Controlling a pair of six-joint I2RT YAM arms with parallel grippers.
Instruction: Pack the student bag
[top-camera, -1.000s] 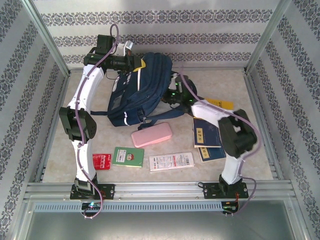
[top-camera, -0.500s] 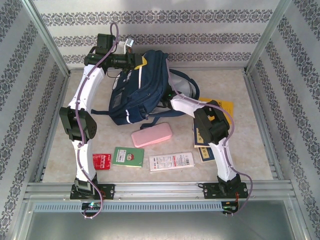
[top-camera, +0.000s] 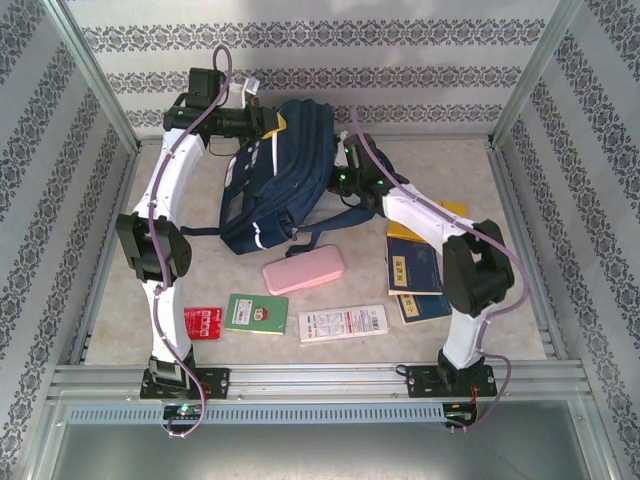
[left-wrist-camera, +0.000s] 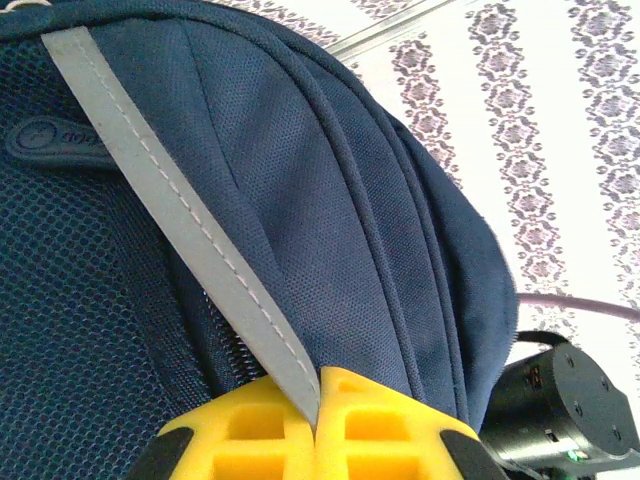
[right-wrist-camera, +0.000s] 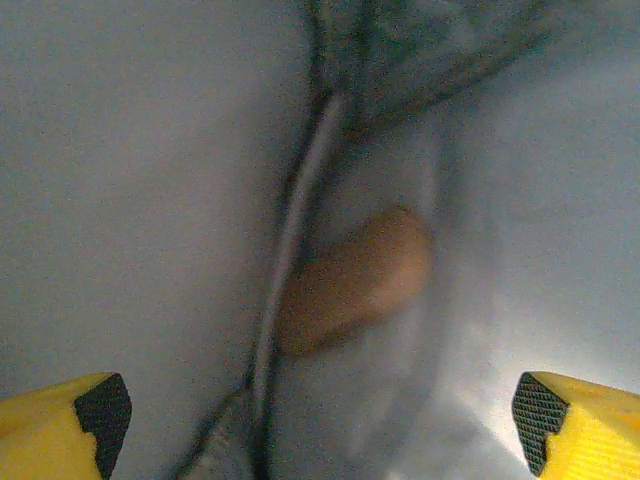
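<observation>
The raised bag is still tilted, so next my left gripper needs to lower the bag's grey strip toward the tabletop below the gripper and let go.
The student bag, navy blue with a grey-white strip, stands tilted at the back of the table. My left gripper is at its top, its yellow fingers shut on the grey strip beside a zip. My right gripper is inside the bag's open mouth, at its right side, and is open. In the right wrist view its fingertips stand wide apart. Blurred grey fabric and a small brown oblong thing lie just beyond them, with nothing held.
In front of the bag lie a pink case, a green booklet, a red packet and a white printed slip. Blue booklets and a yellow item lie under the right arm. Metal frame rails edge the table.
My right gripper has reached deeper into the bag, opened wide and drawn back, its elbow swinging in and back out. The left gripper has kept its hold on the strip.
</observation>
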